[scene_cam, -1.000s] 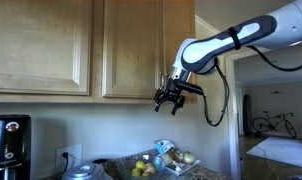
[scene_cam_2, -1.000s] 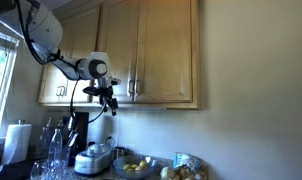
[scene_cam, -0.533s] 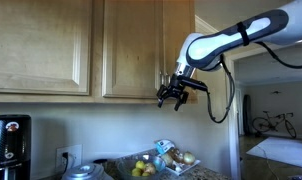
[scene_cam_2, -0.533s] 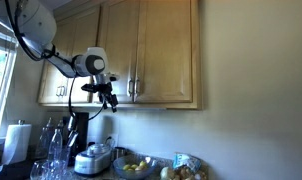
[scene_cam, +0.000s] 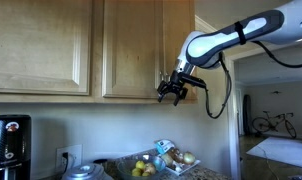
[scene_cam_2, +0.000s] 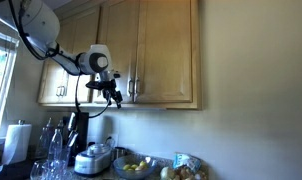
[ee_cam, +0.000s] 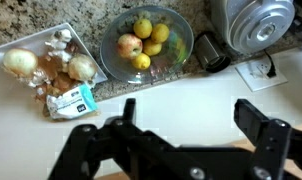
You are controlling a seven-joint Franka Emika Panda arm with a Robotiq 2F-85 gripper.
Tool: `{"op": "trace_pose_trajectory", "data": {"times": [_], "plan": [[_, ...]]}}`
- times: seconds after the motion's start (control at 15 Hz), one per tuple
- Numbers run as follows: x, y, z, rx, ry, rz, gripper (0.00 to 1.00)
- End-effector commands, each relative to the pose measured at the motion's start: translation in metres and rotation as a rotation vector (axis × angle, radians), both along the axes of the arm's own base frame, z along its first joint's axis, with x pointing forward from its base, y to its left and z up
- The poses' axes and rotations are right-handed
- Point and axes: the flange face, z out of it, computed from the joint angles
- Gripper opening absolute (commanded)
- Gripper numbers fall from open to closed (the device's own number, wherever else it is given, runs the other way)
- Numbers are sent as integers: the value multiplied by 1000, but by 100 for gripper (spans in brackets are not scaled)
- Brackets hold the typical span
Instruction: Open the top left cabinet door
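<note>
The robot should raise its gripper toward the narrow door and bring the gripper's open fingers around the slim silver bar handle [scene_cam_2: 129,88], because they hang lower and clear of it.
The top left cabinet door [scene_cam_2: 116,50] is a tall, narrow honey-coloured wood door with a slim silver bar handle [scene_cam_2: 129,88] near its lower right edge. It also shows in an exterior view [scene_cam: 131,45]. My gripper [scene_cam_2: 115,98] hangs just under the cabinet's bottom edge, a little to the side of the handle and not touching it. It shows in both exterior views [scene_cam: 172,97]. In the wrist view the gripper [ee_cam: 191,115] is open and empty, with the two dark fingers wide apart over the white wall and counter below.
A wider matching door [scene_cam_2: 169,50] is next to it. On the counter below are a fruit bowl [ee_cam: 146,45], a plate of onions and garlic [ee_cam: 46,65], a rice cooker [scene_cam_2: 94,158], a coffee maker [scene_cam: 6,140] and a paper towel roll [scene_cam_2: 16,140].
The gripper has risen a little and moved closer to the cabinet's bottom edge and the handle. It stays open.
</note>
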Motion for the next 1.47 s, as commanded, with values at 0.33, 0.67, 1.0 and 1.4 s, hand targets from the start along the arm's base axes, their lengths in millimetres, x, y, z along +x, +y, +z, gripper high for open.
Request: {"op": "trace_pose_trajectory", "data": {"times": [0.33,0.67,1.0,1.4], "plan": [[31,-31,77,-110,-162,140,100],[42,-28,101,-161,-220,200,100],[52,-21,115,-163,-243,223,60],[50,-27,116,-174,-223,209,23]]}}
